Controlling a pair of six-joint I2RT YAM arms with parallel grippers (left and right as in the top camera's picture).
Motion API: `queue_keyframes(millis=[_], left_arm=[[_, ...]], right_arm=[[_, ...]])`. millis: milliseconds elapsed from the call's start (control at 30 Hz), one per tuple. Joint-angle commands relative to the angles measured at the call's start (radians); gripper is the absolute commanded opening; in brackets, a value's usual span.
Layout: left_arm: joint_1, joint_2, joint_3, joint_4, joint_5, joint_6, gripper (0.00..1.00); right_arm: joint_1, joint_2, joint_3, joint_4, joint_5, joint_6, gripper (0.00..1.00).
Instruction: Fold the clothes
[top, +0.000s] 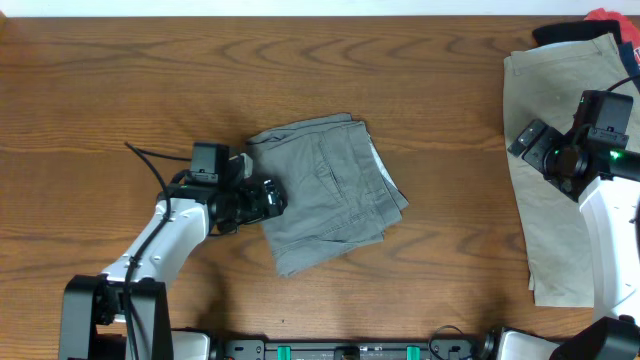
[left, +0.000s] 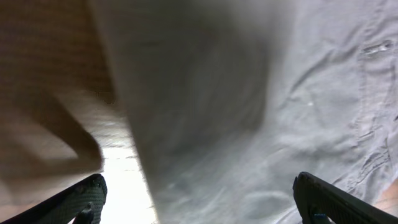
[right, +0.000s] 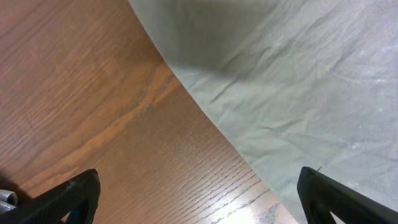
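Observation:
My left gripper is yet to lower to the edge of the grey-green shorts beside the wood, and it needs to do that first to grab the edge there.
The grey-green shorts (top: 325, 190) lie folded into a compact stack at the table's centre. My left gripper (top: 270, 198) sits at their left edge, open and empty; in the left wrist view (left: 199, 202) the grey-green cloth (left: 261, 106) fills the space between the wide-apart fingers. The larger tan shorts (top: 545, 130) lie spread flat at the right. My right gripper (top: 528, 140) hovers over their left edge, open and empty; the right wrist view (right: 199, 199) shows the tan fabric (right: 298, 81) beside bare wood. Black and red garments (top: 600, 25) peek out at the far right corner.
The wooden table (top: 150, 80) extends bare to the left and back. The arm bases stand at the front edge, left (top: 110, 310) and right (top: 620, 300).

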Motion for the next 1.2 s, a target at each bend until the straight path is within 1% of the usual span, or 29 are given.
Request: queue_keyframes(millis=[0, 67, 167, 267, 300, 367, 400, 433, 467, 533, 567, 667, 800, 833, 867, 900, 1100, 1167], left_arm=[[-0.017, 0.026, -0.004, 0.014, 0.005, -0.026, 0.96], [-0.022, 0.039, -0.004, 0.016, -0.023, -0.050, 0.96], [-0.022, 0.068, -0.004, 0.013, -0.077, -0.055, 0.96], [-0.022, 0.088, -0.004, 0.018, -0.081, -0.058, 0.96], [-0.022, 0.094, -0.004, 0.018, -0.081, -0.063, 0.93], [-0.022, 0.102, -0.004, 0.019, -0.081, -0.062, 0.74], [-0.022, 0.105, -0.004, 0.020, -0.081, -0.062, 0.66], [-0.022, 0.105, -0.004, 0.021, -0.081, -0.062, 0.62], [-0.022, 0.105, -0.004, 0.024, -0.081, -0.063, 0.59], [-0.022, 0.105, -0.004, 0.029, -0.081, -0.068, 0.58], [-0.022, 0.105, -0.004, 0.034, -0.081, -0.069, 0.56], [-0.022, 0.105, -0.004, 0.055, -0.081, -0.069, 0.37], [-0.022, 0.105, -0.004, 0.087, -0.081, -0.082, 0.27], [-0.022, 0.105, -0.004, 0.094, -0.081, -0.095, 0.22], [-0.022, 0.105, -0.004, 0.104, -0.081, -0.110, 0.12], [-0.022, 0.105, -0.004, 0.113, -0.081, -0.121, 0.07], [-0.019, 0.105, -0.004, 0.181, -0.085, -0.145, 0.06], [-0.010, 0.105, -0.004, 0.196, -0.116, -0.184, 0.06]], right_arm=[[-0.006, -0.013, 0.010, -0.002, 0.014, -0.007, 0.99], [-0.006, -0.013, 0.010, -0.002, 0.014, -0.007, 0.99], [-0.006, -0.013, 0.010, -0.002, 0.014, -0.007, 0.99], [-0.006, -0.013, 0.010, -0.002, 0.014, -0.007, 0.99], [-0.006, -0.013, 0.010, -0.002, 0.014, -0.007, 0.99], [-0.006, -0.013, 0.010, -0.002, 0.014, -0.007, 0.99], [-0.006, -0.013, 0.010, -0.002, 0.014, -0.007, 0.99], [-0.006, -0.013, 0.010, -0.002, 0.014, -0.007, 0.99], [-0.006, -0.013, 0.010, -0.002, 0.014, -0.007, 0.99], [-0.006, -0.013, 0.010, -0.002, 0.014, -0.007, 0.99], [-0.006, -0.013, 0.010, -0.002, 0.014, -0.007, 0.99], [-0.006, -0.013, 0.010, -0.002, 0.014, -0.007, 0.99], [-0.006, -0.013, 0.010, -0.002, 0.014, -0.007, 0.99], [-0.006, -0.013, 0.010, -0.002, 0.014, -0.007, 0.99], [-0.006, -0.013, 0.010, -0.002, 0.014, -0.007, 0.99], [-0.006, -0.013, 0.010, -0.002, 0.014, -0.007, 0.99], [-0.006, -0.013, 0.010, -0.002, 0.014, -0.007, 0.99], [-0.006, -0.013, 0.010, -0.002, 0.014, -0.007, 0.99]])
